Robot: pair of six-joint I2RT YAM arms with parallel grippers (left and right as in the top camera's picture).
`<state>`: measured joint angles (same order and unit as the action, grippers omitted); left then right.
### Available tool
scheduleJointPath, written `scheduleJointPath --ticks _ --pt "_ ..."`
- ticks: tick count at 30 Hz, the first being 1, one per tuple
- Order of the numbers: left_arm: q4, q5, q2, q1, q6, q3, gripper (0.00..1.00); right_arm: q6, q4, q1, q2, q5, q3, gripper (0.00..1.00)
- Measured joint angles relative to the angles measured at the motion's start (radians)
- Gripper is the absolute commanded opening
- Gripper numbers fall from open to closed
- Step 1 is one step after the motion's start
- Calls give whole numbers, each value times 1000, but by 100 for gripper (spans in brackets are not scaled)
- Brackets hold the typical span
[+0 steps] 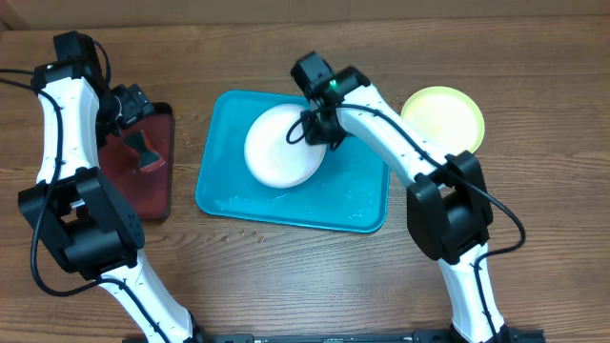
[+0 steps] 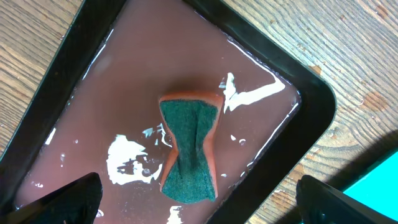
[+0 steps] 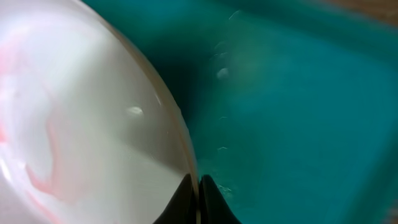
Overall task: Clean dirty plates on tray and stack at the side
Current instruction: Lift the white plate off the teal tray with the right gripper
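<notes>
My right gripper should rise across the tray's edge, then lower to release onto the yellow-green plate (image 1: pixel 441 119), because that is to its right in the overhead view.
A white plate (image 1: pixel 276 148) is held up above the turquoise tray (image 1: pixel 362 205). My right gripper (image 1: pixel 319 124) is shut on the plate's right rim. In the right wrist view the jaws (image 3: pixel 199 186) pinch the thin edge of the white plate (image 3: pixel 81 124), which carries faint pink smears, with the tray's (image 3: pixel 298 112) floor behind. A yellow-green plate (image 1: pixel 441 119) lies on the table right of the tray. My left gripper (image 2: pixel 199 196) hangs open over a green-and-orange sponge (image 2: pixel 189 149), holding nothing.
The sponge (image 1: pixel 146 152) lies in a small dark red tray (image 1: pixel 157 191) with a black rim, left of the turquoise tray. Its wet floor (image 2: pixel 124 74) shows white glints of light. Bare wooden table surrounds both trays.
</notes>
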<state>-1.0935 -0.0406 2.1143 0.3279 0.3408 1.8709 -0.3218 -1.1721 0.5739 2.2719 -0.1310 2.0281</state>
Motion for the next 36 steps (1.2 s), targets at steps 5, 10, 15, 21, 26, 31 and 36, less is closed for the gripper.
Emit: scheduleJointPath --ticks 5,10,15,21,26,31,36 --pt "0 0 0 0 0 0 100 15 -109 38 -58 -290 117 4" --pt "0 0 0 0 0 0 100 83 -165 94 -105 -529 189 4" --pt "0 0 0 0 0 0 100 173 -176 137 -109 -709 193 4" --pt "0 0 0 0 0 0 100 217 -176 182 -109 -909 193 4" --pt "0 0 0 0 0 0 100 308 -172 232 -109 -1031 193 4" --pt "0 0 0 0 0 0 100 376 -161 272 -109 -1125 193 4" --pt "0 0 0 0 0 0 100 399 -158 298 -109 -1196 193 4"
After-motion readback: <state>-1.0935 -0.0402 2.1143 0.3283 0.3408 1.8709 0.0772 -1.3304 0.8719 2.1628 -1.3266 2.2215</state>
